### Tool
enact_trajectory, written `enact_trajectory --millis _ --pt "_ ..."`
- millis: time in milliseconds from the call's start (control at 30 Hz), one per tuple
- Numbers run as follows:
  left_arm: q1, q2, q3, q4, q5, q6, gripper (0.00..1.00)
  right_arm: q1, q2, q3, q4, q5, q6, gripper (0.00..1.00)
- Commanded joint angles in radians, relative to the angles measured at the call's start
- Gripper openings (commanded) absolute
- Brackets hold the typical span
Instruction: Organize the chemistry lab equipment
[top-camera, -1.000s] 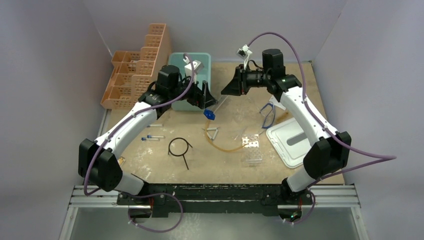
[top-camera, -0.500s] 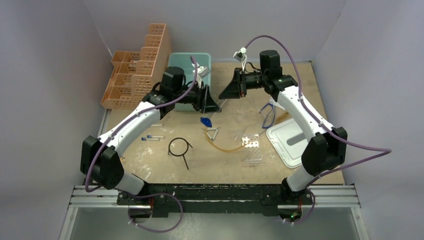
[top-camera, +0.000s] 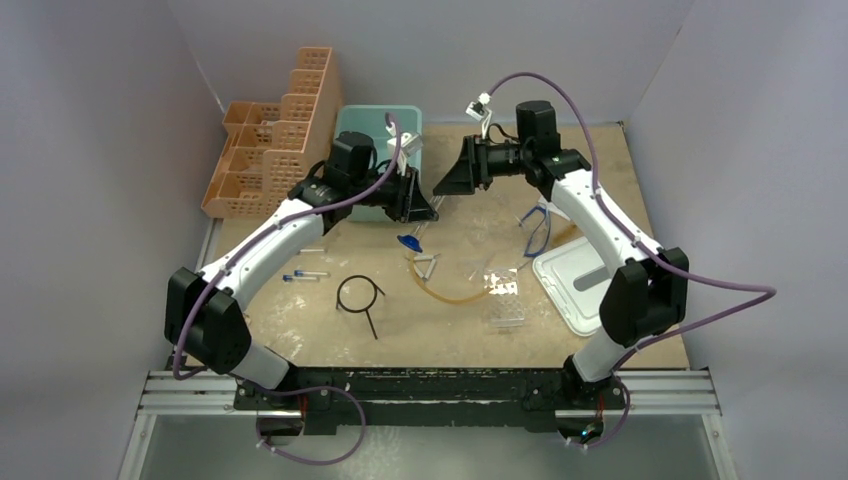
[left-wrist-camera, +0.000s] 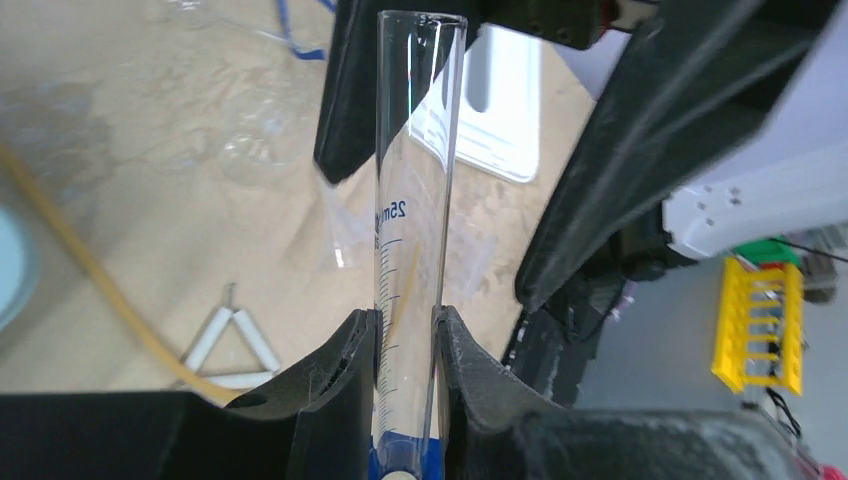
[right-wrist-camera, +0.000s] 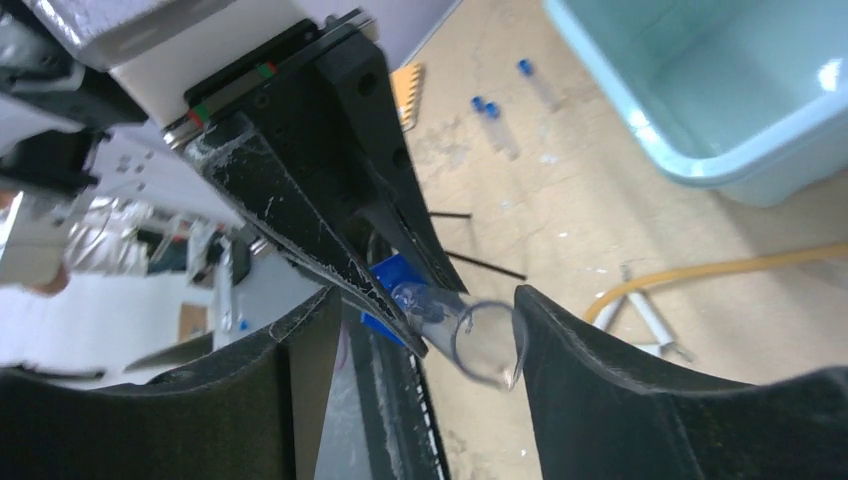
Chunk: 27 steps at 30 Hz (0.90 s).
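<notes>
My left gripper moves outward and to the left in the top view next, then down into the teal bin. It then releases the cylinder (left-wrist-camera: 415, 200) where open room shows.
A clear graduated cylinder (left-wrist-camera: 415, 200) with a blue base (top-camera: 408, 241) hangs above the table's middle. My left gripper (left-wrist-camera: 405, 320) is shut on its lower part, just above the base. My right gripper (right-wrist-camera: 425, 300) stands open around the cylinder's mouth (right-wrist-camera: 490, 345), whose rim lies close against the right finger. On the table lie a wire triangle (top-camera: 425, 265), an amber hose (top-camera: 450, 297), a clear tube rack (top-camera: 503, 297), a black wire ring (top-camera: 358, 293), blue-capped tubes (top-camera: 305, 273) and blue-framed goggles (top-camera: 537, 225).
A teal bin (top-camera: 360, 125) stands at the back behind my left gripper (top-camera: 420, 205). An orange lattice basket rack (top-camera: 270, 140) fills the back left. A white tray (top-camera: 580, 290) lies at the right. My right gripper (top-camera: 447, 180) faces the left one closely.
My left gripper has closed on the cylinder. My right gripper, which held its upper end, has opened. My left arm shifted slightly to the right.
</notes>
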<state>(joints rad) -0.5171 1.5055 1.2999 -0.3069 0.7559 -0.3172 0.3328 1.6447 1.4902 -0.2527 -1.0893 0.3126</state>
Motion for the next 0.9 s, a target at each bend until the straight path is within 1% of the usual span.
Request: enact_trajectory --millis 0,67,100,167,267,300,333,367,500,600,667,767,867 --pt "0.014 -0.039 0.062 -0.019 -0.238 -0.006 0.0 -0.03 -0.086 0.051 0.1 0.249 0.121 0.68" --pt "0.029 -0.054 0.064 -0.016 -0.373 -0.053 0.0 -0.068 -0.13 0.015 0.167 0.406 0.207 0.68" --pt "0.04 -0.057 0.068 -0.014 -0.427 -0.072 0.0 -0.08 -0.162 -0.015 0.2 0.52 0.236 0.68" --pt "0.064 -0.045 0.111 -0.042 -0.544 -0.101 0.0 -0.084 -0.23 -0.069 0.242 0.765 0.246 0.71" --pt "0.087 0.02 0.217 -0.125 -0.724 -0.131 0.0 -0.084 -0.301 -0.133 0.335 0.97 0.235 0.72" --pt "0.094 0.067 0.261 -0.157 -0.785 -0.142 0.0 -0.083 -0.312 -0.14 0.351 1.008 0.22 0.72" --pt "0.103 0.108 0.307 -0.19 -0.842 -0.155 0.0 -0.084 -0.316 -0.142 0.35 1.023 0.217 0.71" --pt "0.113 0.153 0.356 -0.215 -0.868 -0.164 0.0 -0.083 -0.318 -0.141 0.342 1.031 0.213 0.71" --pt "0.148 0.342 0.525 -0.256 -0.87 -0.176 0.0 -0.082 -0.31 -0.162 0.325 1.048 0.135 0.7" --pt "0.15 0.498 0.695 -0.321 -0.886 -0.167 0.0 -0.082 -0.293 -0.183 0.3 1.075 0.103 0.7" --pt "0.148 0.582 0.779 -0.347 -0.889 -0.163 0.0 -0.082 -0.275 -0.192 0.297 1.076 0.065 0.69" --pt "0.132 0.673 0.85 -0.367 -0.891 -0.153 0.0 -0.081 -0.242 -0.183 0.288 1.077 0.046 0.68" --pt "0.119 0.729 0.869 -0.376 -0.912 -0.148 0.0 -0.079 -0.216 -0.17 0.296 1.071 0.036 0.67"
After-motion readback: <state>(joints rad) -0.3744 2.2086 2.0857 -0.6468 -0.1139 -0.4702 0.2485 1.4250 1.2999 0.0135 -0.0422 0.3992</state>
